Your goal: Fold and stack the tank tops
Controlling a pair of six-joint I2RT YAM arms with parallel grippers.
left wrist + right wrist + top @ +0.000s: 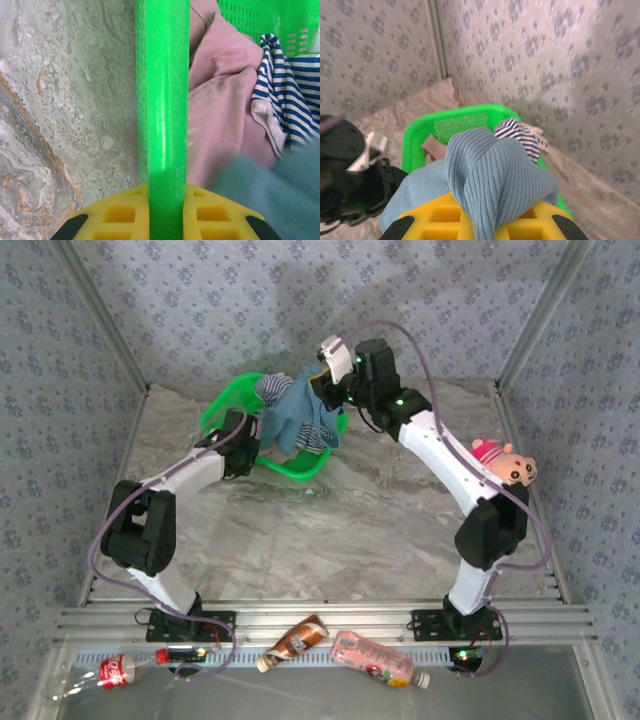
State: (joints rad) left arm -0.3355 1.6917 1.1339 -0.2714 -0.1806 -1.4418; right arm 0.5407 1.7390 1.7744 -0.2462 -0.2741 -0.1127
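Note:
The left gripper needs to pull the basket's rim outward toward the table's back corner next, then let go of it, because the blue tank top hangs over the basket.
A green basket (222, 412) sits at the back of the table, left of centre. My left gripper (243, 447) (167, 202) is shut on its rim (162, 100), which runs up between the yellow pads. My right gripper (327, 377) (487, 222) is shut on a bunched fold of the teal-blue tank top (295, 412) (490, 170) and holds it above the basket. The navy-and-white striped tank top (316, 437) (520, 135) (287, 110) lies in the basket, beneath the blue one. The dusty pink tank top (225, 100) (434, 146) lies inside the basket.
A pink plush toy (505, 462) lies at the table's right side, beside my right arm. Three bottles lie along the near rail: a cola bottle (115, 672), a brown one (295, 640) and a pink one (375, 660). Patterned walls close in the back and both sides.

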